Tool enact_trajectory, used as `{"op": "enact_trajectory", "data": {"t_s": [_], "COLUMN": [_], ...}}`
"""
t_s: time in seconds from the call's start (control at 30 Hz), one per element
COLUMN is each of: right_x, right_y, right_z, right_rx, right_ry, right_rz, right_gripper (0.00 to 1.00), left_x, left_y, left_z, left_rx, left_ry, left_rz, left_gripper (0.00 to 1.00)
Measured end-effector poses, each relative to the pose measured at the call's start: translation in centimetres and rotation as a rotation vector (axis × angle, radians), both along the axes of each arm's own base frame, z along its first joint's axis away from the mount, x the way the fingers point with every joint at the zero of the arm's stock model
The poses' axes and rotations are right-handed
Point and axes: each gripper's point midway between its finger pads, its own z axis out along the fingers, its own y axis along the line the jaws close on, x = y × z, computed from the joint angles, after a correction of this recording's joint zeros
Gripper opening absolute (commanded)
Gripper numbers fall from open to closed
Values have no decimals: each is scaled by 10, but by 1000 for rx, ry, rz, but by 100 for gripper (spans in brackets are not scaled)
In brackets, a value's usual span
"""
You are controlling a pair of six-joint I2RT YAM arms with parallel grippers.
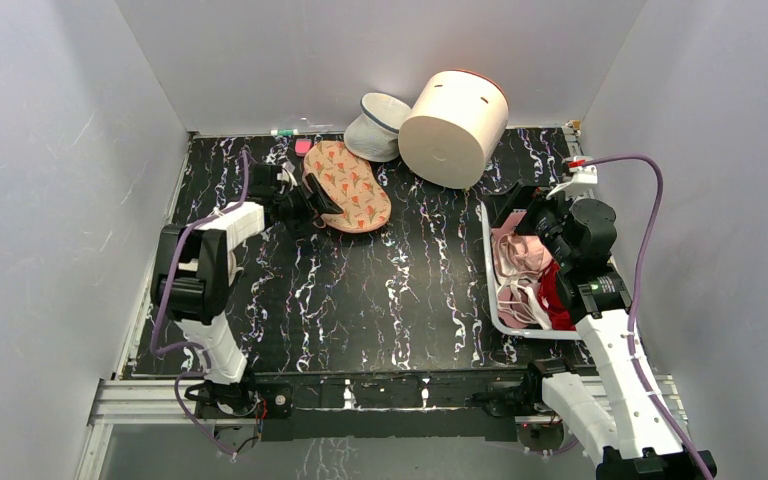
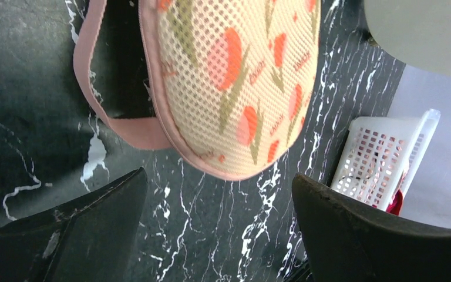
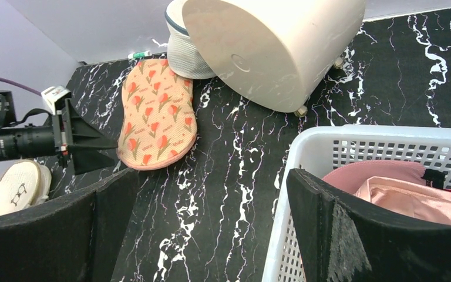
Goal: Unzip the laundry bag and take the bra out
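Observation:
Only table shows between the open fingers of my left gripper. So my left gripper will next go down onto the pink edging at the bag's near end (image 2: 196,163), just below those fingers.
The laundry bag (image 1: 348,185) lies flat at the back of the black marbled table, peach-orange with a red-and-green print. In the left wrist view the laundry bag (image 2: 235,76) has a loop of its pink zip edging (image 2: 94,76) hanging loose at one side. My left gripper (image 1: 307,205) is at the bag's near-left end, open, with only table between the jaws (image 2: 218,176). The salmon-pink satin bra (image 3: 411,200) lies in the white basket (image 3: 305,147), seen from above too (image 1: 520,255). My right gripper (image 1: 520,200) hovers open above the basket's far end (image 3: 211,173), holding nothing.
A big cream cylinder (image 1: 455,115) lies on its side at the back, with a white mesh pouch (image 1: 380,125) beside it. The white slotted basket (image 1: 487,270) on the right also holds a dark red garment (image 1: 557,300). Grey walls enclose the table on three sides.

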Motion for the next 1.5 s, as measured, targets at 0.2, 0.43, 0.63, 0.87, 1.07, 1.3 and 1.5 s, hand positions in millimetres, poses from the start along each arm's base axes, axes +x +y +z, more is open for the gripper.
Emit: {"op": "enact_trajectory", "data": {"t_s": [0.2, 0.43, 0.63, 0.87, 1.07, 1.3, 1.5], "right_x": [0, -1, 1, 0, 0, 0, -1], "right_y": [1, 3, 6, 10, 16, 31, 45], "right_z": [0, 0, -4, -7, -14, -30, -51], "right_rx": [1, 2, 3, 6, 11, 42, 89], "right_ry": [-1, 0, 15, 25, 50, 110, 178], "right_rz": [8, 19, 34, 57, 96, 176, 246], "right_gripper": [98, 98, 98, 98, 98, 98, 98], "left_x": [20, 23, 12, -27, -65, -118, -153], "left_y": [-4, -2, 2, 11, 20, 28, 21], "left_z": [-17, -28, -39, -50, -40, -37, -34], "left_rx": [42, 91, 116, 155, 190, 196, 109], "left_ry": [20, 33, 55, 105, 112, 152, 169], "left_rz": [7, 10, -8, -53, -102, -144, -138], "left_gripper": [80, 43, 14, 5, 2, 2, 5]}}
